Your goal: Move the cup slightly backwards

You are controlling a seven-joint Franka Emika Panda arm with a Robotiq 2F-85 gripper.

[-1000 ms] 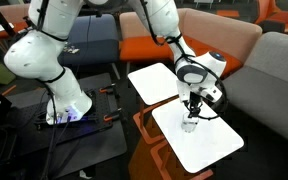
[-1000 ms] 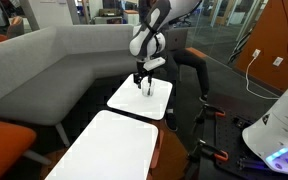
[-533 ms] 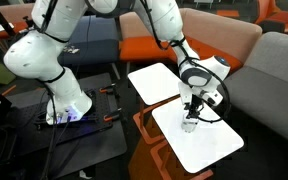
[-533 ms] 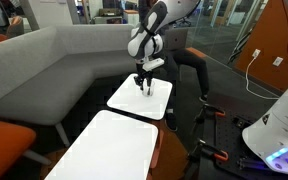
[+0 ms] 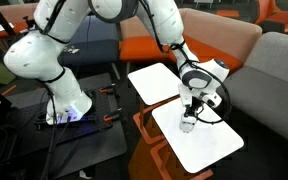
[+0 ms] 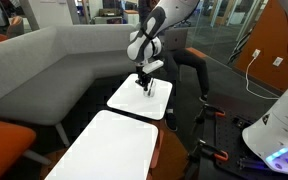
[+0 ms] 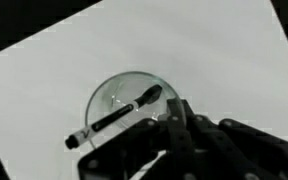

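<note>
My gripper will move the cup [image 5: 188, 126] toward the grey sofa, turn on the way and let go of it on the sofa side of the tabletop, because that part of the tabletop is empty.
The cup [image 7: 119, 98] is a small clear glass on a white tabletop [image 7: 214, 50], with a thin black stick [image 7: 114, 117] lying across its inside. In the wrist view my gripper [image 7: 174, 110] sits at the cup's lower right rim, its dark fingers [image 7: 184, 125] drawn together on the glass wall. Both exterior views show the gripper [image 5: 189, 114] [image 6: 144, 86] pointing straight down over the cup [image 5: 188, 126] on a small white table [image 5: 206, 145] [image 6: 156, 104]. In the farther exterior view the clear cup can still be seen under the gripper.
A second white table [image 5: 154, 82] [image 6: 109, 150] adjoins the one with the cup. A grey sofa [image 5: 269, 85] [image 6: 54, 70] runs behind, with orange seats [image 5: 144, 48] nearby. The robot's white base [image 5: 54, 75] and cables are on a raised black plate.
The jaws have closed from wide open onto the cup's rim. The arm has barely shifted and the cup stays in the same spot.
</note>
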